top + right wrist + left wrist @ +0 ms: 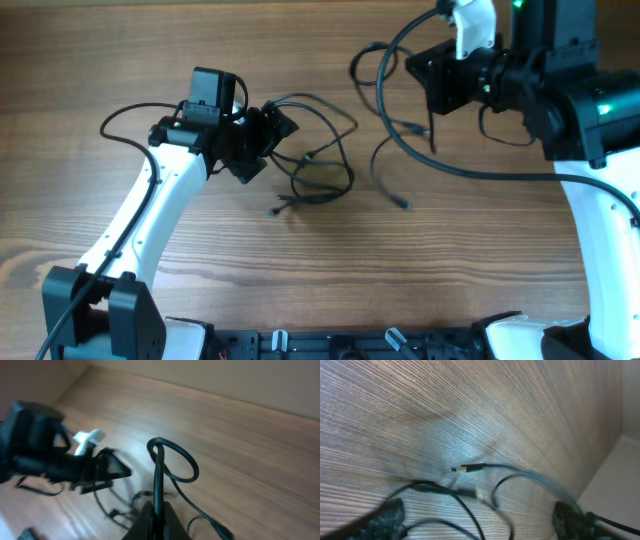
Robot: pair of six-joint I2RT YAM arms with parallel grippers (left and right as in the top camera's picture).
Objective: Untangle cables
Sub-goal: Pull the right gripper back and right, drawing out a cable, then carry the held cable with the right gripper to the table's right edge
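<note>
The cable goes away from the tangle with my right gripper next, for release over bare wood, since that spot lies to the gripper's right in the overhead view.
A tangle of thin black cables [322,172] lies on the wooden table at the centre. My left gripper [272,128] is open at the tangle's left edge. In the left wrist view its fingers [480,512] are spread wide, with cable strands and a small plug [471,467] on the table between and beyond them. My right gripper [428,78] is raised at the upper right and shut on one black cable [158,477]. That cable loops above the fingers [157,515] and hangs down to a loose plug end [404,203].
The table [480,260] is bare wood in front and to the right. The left arm [45,455] shows in the right wrist view, close to the tangle. Thick arm wires [440,165] arc beside the right arm. A dark rack edge [340,345] runs along the near side.
</note>
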